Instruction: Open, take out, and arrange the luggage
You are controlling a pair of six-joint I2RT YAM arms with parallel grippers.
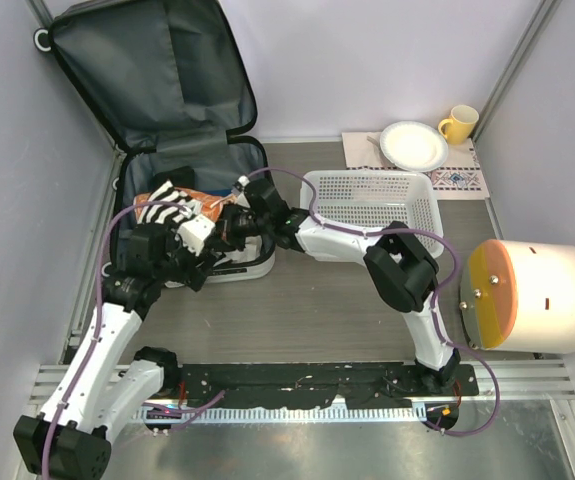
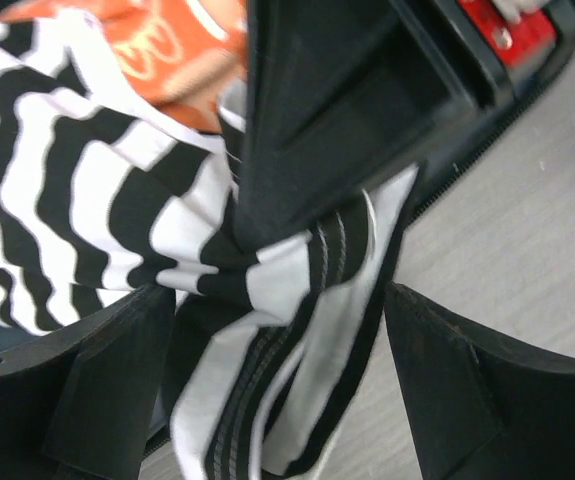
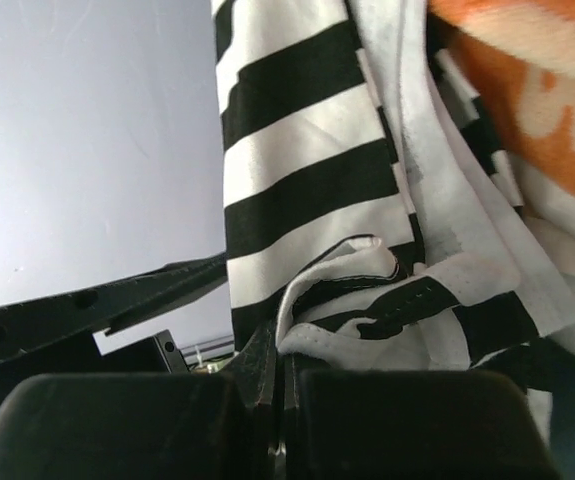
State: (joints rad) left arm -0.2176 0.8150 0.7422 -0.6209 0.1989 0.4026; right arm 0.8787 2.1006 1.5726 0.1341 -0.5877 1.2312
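My right gripper eases back toward the luggage's front edge (image 1: 244,271) next and opens to release the striped garment's fold, since that edge lies just back of it.
The luggage (image 1: 147,70) lies open at the back left, its lid with dark grey lining leaning on the wall. A black-and-white striped garment (image 1: 172,208) and an orange garment (image 1: 152,196) lie in its lower half. My right gripper (image 1: 239,216) reaches over the case's front edge; in the right wrist view it (image 3: 279,375) is shut on a hem of the striped garment (image 3: 307,160), beside the orange garment (image 3: 537,60). My left gripper (image 1: 207,240) is open, and a fold of the striped garment (image 2: 267,350) hangs between its fingers (image 2: 117,380).
A white slatted basket (image 1: 419,196) stands right of the suitcase. A white plate (image 1: 413,145) and a yellow mug (image 1: 458,123) sit on a mat at the back right. A white cylinder with an orange face (image 1: 537,298) is at the right edge.
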